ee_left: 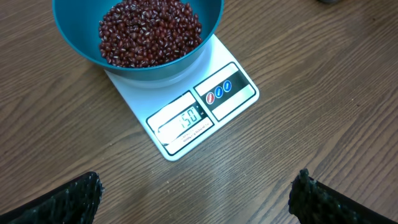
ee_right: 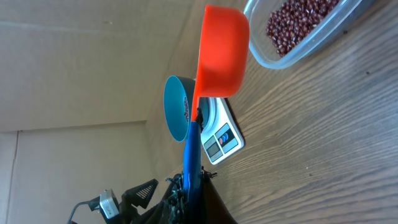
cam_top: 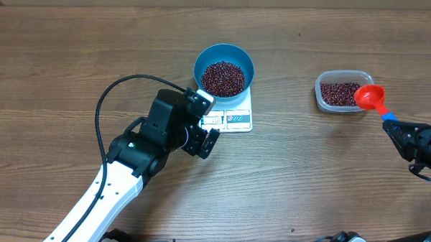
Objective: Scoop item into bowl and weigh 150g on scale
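Observation:
My right gripper will lower the scoop's cup onto the tub's beans next and then release the blue handle, because the display shows the asked weight.
The blue bowl stands on the white scale and holds a heap of red-brown beans. The scale's display shows digits ending in 50. My left gripper hovers just in front of the scale, open, with nothing between its fingers. At the right, my right gripper is shut on the blue handle of a scoop. The scoop's orange-red cup hangs at the near right edge of the bean tub and looks empty from overhead.
A clear plastic tub with more beans sits at the right, behind the scoop. The left arm's black cable loops over the table to the left of the bowl.

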{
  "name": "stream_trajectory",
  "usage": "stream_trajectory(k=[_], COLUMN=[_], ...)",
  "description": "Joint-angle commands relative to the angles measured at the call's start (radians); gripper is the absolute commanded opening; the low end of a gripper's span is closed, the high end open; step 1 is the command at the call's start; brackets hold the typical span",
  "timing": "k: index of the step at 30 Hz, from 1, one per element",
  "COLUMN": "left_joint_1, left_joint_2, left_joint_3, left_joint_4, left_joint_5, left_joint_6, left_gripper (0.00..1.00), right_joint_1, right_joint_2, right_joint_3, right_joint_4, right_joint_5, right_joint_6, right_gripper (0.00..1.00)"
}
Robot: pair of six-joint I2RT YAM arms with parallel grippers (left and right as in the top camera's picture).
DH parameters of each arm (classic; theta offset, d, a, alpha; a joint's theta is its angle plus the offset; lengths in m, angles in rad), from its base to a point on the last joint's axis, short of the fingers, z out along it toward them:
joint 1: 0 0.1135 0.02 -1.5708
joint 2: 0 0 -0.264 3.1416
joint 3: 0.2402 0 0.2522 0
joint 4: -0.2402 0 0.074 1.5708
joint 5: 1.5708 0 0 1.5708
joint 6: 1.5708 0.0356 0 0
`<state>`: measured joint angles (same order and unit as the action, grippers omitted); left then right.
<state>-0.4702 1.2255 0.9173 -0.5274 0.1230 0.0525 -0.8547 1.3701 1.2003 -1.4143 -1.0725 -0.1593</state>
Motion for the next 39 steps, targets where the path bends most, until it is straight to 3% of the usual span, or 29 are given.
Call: stream_trajectory(k=[1, 8, 15, 20, 28, 39], left_joint_1=[0.006, 0.006, 0.006, 0.006, 0.006, 0.006], left_joint_2=[0.003, 0.003, 0.003, 0.003, 0.003, 0.003], left_joint_3=[0.021, 0.021, 0.021, 0.021, 0.021, 0.021], left_joint_4=[0.004, 0.005, 0.004, 0.004, 0.004, 0.004], left_joint_5=[-0.011, -0.011, -0.011, -0.011, -0.011, -0.011], left_joint_6=[0.012, 0.012, 0.012, 0.012, 0.012, 0.012], left_gripper=[0.99, 1.0, 0.99, 0.99, 1.0, 0.99], right_joint_1=[0.006, 0.007, 0.022, 0.11, 0.254, 0.304], right_joint_2=[-0.003, -0.003, 0.023, 0.07, 0.171, 0.216], right_joint_3=[-0.003, -0.005, -0.005, -0.005, -0.006, -0.104], right_joint_4=[0.005, 0.021, 0.253, 0.386, 0.513, 0.636], right_joint_5=[0.024, 0.069, 0.069, 0.097, 0.212, 0.339], right_joint_6=[0.033, 0.052, 0.265, 0.378, 0.552, 0.683], right_gripper=[0.04, 0.04, 0.04, 0.04, 0.04, 0.04])
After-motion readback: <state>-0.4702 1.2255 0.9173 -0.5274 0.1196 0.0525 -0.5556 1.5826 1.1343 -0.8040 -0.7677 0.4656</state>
